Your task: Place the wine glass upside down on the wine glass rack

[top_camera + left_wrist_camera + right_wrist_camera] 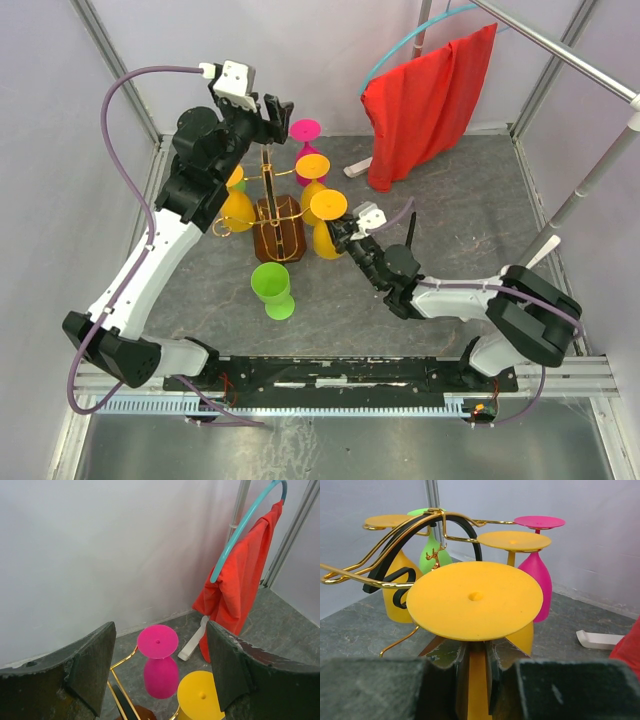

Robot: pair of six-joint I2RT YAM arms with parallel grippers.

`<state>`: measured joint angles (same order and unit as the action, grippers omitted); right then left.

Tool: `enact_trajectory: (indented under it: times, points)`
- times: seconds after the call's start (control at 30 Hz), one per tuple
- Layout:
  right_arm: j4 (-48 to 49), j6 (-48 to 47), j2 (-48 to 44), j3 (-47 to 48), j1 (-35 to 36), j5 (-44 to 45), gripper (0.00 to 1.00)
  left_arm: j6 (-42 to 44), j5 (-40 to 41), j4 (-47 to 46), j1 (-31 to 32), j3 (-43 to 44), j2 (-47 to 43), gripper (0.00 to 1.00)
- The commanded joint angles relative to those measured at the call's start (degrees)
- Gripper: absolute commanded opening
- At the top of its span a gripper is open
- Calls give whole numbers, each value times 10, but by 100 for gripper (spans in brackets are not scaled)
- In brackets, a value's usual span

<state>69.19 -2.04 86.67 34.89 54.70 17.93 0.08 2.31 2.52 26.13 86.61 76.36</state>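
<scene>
The glass's foot is beside the near gold wire arm's end (302, 213) (406, 585). My right gripper draws the stem back and toward the rack next, into that arm.
The wine glass rack (278, 228) has a dark brown wooden base, an upright post and gold wire arms (385, 545). Yellow, green and pink glasses hang on it upside down. My right gripper (345, 238) is shut on the stem of an upside-down yellow wine glass (475, 597), its foot (328, 205) uppermost, just right of the rack. My left gripper (272, 108) is open and empty, high above the rack, above a hanging pink glass (159, 662) and a yellow glass (201, 696).
A green wine glass (272, 289) stands on the table in front of the rack. A red cloth (428, 100) hangs from a teal hoop at the back right. A white object (194, 639) lies on the floor near the cloth.
</scene>
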Motion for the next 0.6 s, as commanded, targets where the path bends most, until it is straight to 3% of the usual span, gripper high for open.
enact_trajectory:
  times: [0.0,0.33,0.57]
  points:
    - [16,-9,-62,-21,-1,11,1,10,-12,-31,-4,-5,-2,79]
    - [-92,-26,-108,-18,10,-81,1,11,-6,-26,-4,-19,-15,81]
    - [-117,-52,-89,-1,33,-85,1,13,-2,-23,-5,-25,-24,81]
